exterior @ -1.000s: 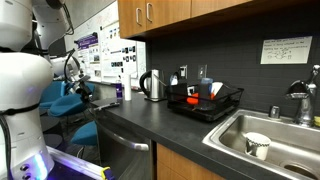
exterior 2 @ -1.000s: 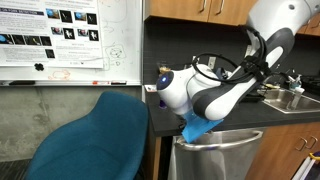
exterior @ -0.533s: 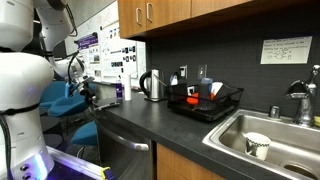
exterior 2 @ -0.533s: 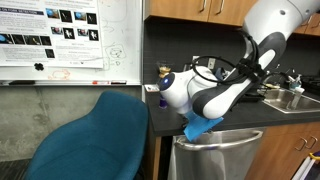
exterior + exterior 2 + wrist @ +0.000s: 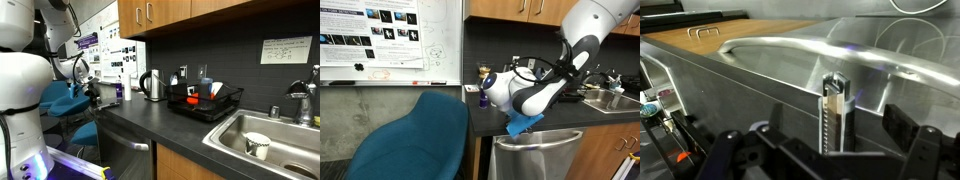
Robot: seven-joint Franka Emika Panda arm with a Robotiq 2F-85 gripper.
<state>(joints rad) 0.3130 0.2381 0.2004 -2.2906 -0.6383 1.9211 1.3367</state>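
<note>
The narrow silver and tan piece (image 5: 832, 117) already shows upright between the robot's open fingers, so the gripper should ease onto it next, with one finger on each side.
My gripper (image 5: 835, 138) is open, its two dark fingers wide apart. It hangs close in front of a stainless-steel dishwasher front (image 5: 760, 85) with a long curved handle (image 5: 790, 46). A narrow upright silver and tan piece with a ridged edge (image 5: 834, 112) shows between the fingers; I cannot tell what it is. In both exterior views the gripper (image 5: 92, 93) (image 5: 520, 122) is at the end of the dark counter (image 5: 150, 118), just above the dishwasher (image 5: 535, 158). A blue piece (image 5: 527, 124) sits under the wrist.
A teal chair (image 5: 405, 140) stands beside the dishwasher. On the counter are a kettle (image 5: 151, 85), a black dish rack (image 5: 205, 101) with red items, and a sink (image 5: 275, 140) holding a cup (image 5: 257, 145). A whiteboard (image 5: 380, 40) hangs behind the chair.
The arm has shifted slightly along the counter edge, and the blue piece under the wrist has come down a little. The gripper stays open.
</note>
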